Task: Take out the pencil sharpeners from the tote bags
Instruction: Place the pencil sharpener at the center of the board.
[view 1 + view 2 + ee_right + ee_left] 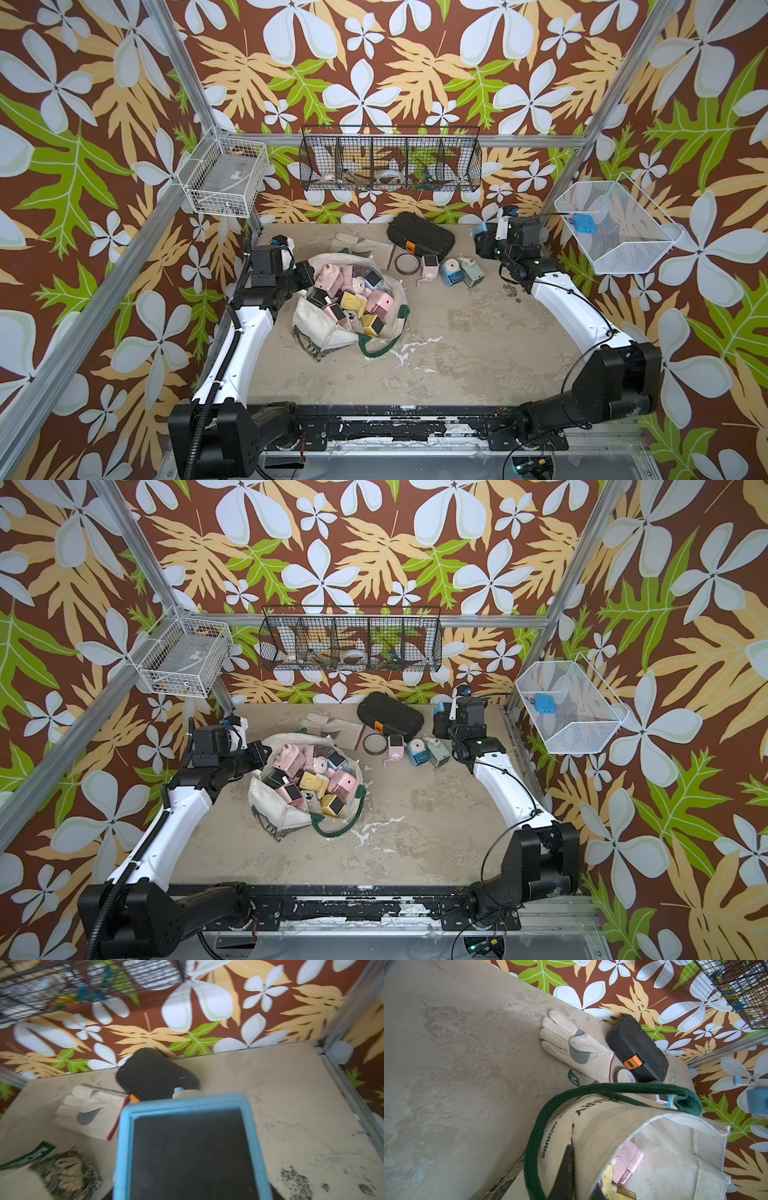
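Note:
My right gripper will lower onto the bare tabletop (491, 277) beside the mint sharpener below it and release the blue sharpener to extend the row.
The cream tote bag (316, 328) (270, 804) lies left of centre, mouth open, with several pink, yellow and white pencil sharpeners (353, 293) (309, 771) inside. My left gripper (309, 276) (579, 1176) is shut on the bag's canvas rim (612, 1126), one finger outside and one inside. A pink sharpener (629, 1159) shows within. My right gripper (484, 241) hovers at the back right, shut on a blue sharpener (482, 230) (187, 1147) whose dark window fills the right wrist view. Pink (430, 268), blue (451, 272) and mint (471, 270) sharpeners stand on the table.
A black hard case (419, 235), a pale glove (361, 245) and a brown tape roll (403, 263) lie at the back. Dark stains (511, 291) dot the right side. Wire baskets hang on the left (222, 176), back (390, 160) and right (615, 226) walls.

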Available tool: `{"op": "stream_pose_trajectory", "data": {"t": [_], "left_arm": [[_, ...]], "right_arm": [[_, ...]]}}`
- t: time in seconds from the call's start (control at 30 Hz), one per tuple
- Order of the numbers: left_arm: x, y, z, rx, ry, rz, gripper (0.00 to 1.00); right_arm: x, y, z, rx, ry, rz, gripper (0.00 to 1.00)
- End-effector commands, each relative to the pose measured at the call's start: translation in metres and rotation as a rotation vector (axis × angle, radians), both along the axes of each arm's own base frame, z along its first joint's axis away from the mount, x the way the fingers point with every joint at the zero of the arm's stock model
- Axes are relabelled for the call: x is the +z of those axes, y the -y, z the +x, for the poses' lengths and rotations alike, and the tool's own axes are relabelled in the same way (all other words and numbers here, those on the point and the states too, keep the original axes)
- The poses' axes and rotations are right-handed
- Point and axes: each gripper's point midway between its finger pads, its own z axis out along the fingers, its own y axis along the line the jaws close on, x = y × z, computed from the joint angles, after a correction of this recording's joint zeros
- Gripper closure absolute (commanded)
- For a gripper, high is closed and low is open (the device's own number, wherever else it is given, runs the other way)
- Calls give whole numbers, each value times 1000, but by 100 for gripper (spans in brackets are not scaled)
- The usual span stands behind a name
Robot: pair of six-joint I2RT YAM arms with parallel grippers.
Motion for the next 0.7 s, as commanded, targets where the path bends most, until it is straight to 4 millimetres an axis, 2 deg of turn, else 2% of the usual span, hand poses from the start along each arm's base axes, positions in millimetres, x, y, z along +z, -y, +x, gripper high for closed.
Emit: {"op": "stream_pose_trajectory", "data": {"t": [0.0, 0.07, 0.2, 0.43, 0.67], "left_arm": [[18, 1, 8, -4, 76, -7, 100], [19, 1, 8, -2, 79, -7, 100], [19, 1, 8, -5, 80, -8, 100], [21, 1, 8, -5, 82, -9, 100], [20, 1, 7, -6, 82, -9, 100]], "right_arm": [[-6, 32, 14, -104, 1, 28, 67], [-18, 45, 21, -134, -28, 37, 67], [-42, 54, 36, -155, -93, 1, 67], [-105, 75, 47, -198, -242, -76, 67], [-160, 70, 47, -159, -348, -46, 67]]}}
